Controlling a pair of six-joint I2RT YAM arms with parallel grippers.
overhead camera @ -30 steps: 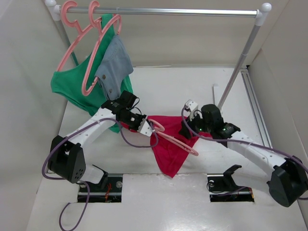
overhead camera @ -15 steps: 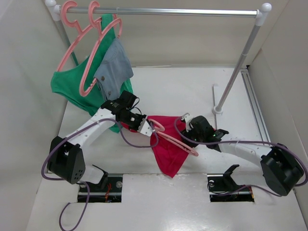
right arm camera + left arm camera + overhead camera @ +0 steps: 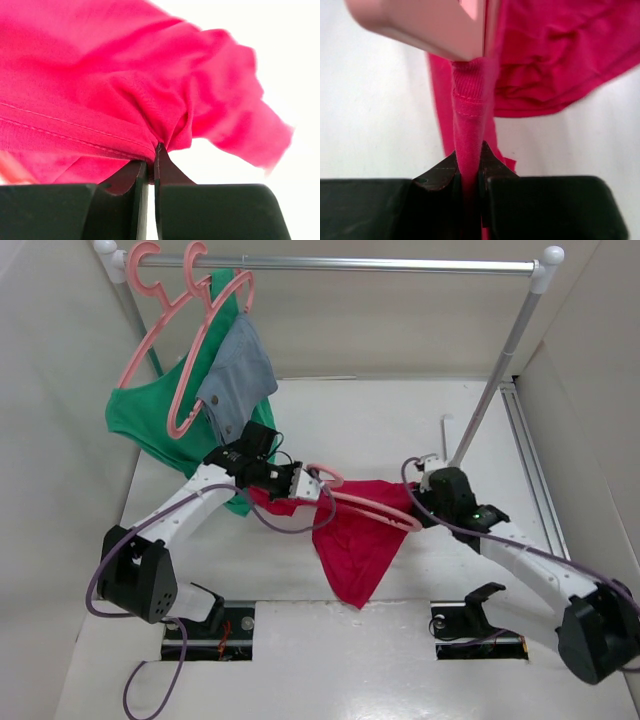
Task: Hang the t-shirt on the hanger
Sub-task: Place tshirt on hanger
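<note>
The hanger's loose end (image 3: 412, 524) (image 3: 15, 171) lies uncovered, so my right gripper needs to pull the seam it holds toward the rail post next, past that end and then over it.
The crimson t-shirt (image 3: 352, 545) hangs bunched between both arms above the white table, its lower part drooping toward the near edge. The pink hanger (image 3: 372, 510) lies across its upper part, hook (image 3: 326, 476) by the left gripper. My left gripper (image 3: 300, 486) is shut on a ribbed hem of the t-shirt (image 3: 470, 100), with the hanger (image 3: 430, 25) blurred just beyond its fingertips. My right gripper (image 3: 414, 508) is shut on a fold at the t-shirt's right edge (image 3: 125, 90). In the right wrist view the gripper (image 3: 152, 155) pinches the cloth at its tips.
A clothes rail (image 3: 350, 264) spans the back, its right post (image 3: 495, 380) coming down to the table beside the right arm. Two other pink hangers at the rail's left end carry a green garment (image 3: 150, 425) and a grey-blue garment (image 3: 240, 370), close behind the left arm.
My right gripper has closed on the t-shirt's right edge and drawn back to the right. The hanger and the cloth's upper part have risen and spread slightly.
</note>
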